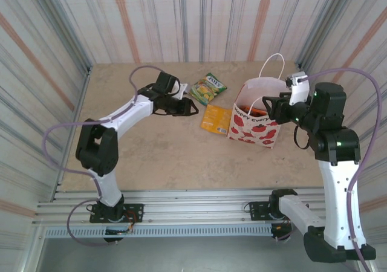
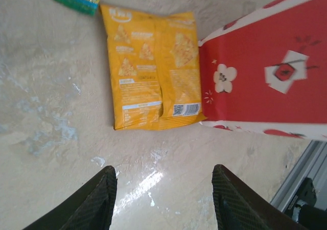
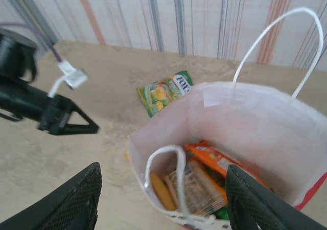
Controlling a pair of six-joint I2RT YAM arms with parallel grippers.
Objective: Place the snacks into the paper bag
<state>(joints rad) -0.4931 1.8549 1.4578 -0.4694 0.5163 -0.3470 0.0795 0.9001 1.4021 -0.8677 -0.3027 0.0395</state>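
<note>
My left gripper will next move down toward the bag, onto the orange-yellow packet's near corner, because that corner lies clear of the bag's red side.
The white paper bag with red flower prints stands upright right of centre, its mouth open. Inside the paper bag lie several packets, orange and yellow among them. An orange-yellow packet lies flat on the table against the bag's left side, seen also as the orange-yellow packet. A green-yellow Fox's packet lies behind it, also the Fox's packet. My left gripper is open and empty, left of the orange packet; its fingertips frame bare table. My right gripper hovers open over the bag's mouth.
Striped walls close in the beige table at the back and on both sides. A metal rail runs along the near edge. The bag's cord handles stand above its rim. The left gripper's fingers show left of the bag.
</note>
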